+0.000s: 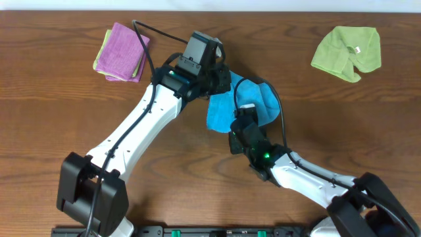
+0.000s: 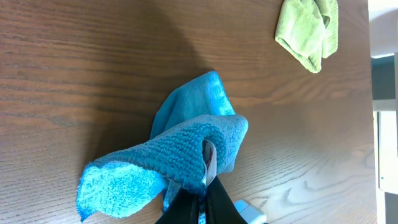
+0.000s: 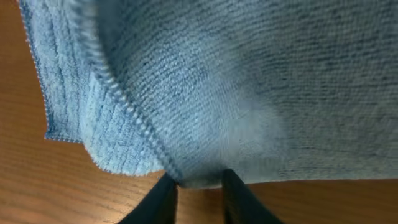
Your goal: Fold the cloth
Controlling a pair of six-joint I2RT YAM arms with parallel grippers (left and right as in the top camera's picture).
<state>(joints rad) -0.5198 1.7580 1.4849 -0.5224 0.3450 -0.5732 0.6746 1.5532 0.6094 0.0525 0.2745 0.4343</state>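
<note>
The cloth lies bunched, so my left gripper next moves toward the left in the overhead view, then lowers the cloth's edge toward the tabletop and releases it from above.
The sky-blue cloth point(image 1: 220, 108) hangs from my left gripper above the middle of the wooden table. In the left wrist view the cloth point(image 2: 186, 143) is lifted into a hump, with its white tag beside the jaws. My left gripper point(image 1: 222, 84) point(image 2: 205, 186) is shut on the cloth's far edge at the tag. My right gripper point(image 1: 241, 120) point(image 3: 198, 180) is at the cloth's near edge, its fingers close together and pinching a fold of the cloth point(image 3: 249, 74), which fills that view.
A lime-green cloth point(image 1: 346, 52) point(image 2: 309, 31) lies crumpled at the back right. A purple folded cloth point(image 1: 122, 52) lies at the back left. Both arms cross the table's middle; cables run over the blue cloth.
</note>
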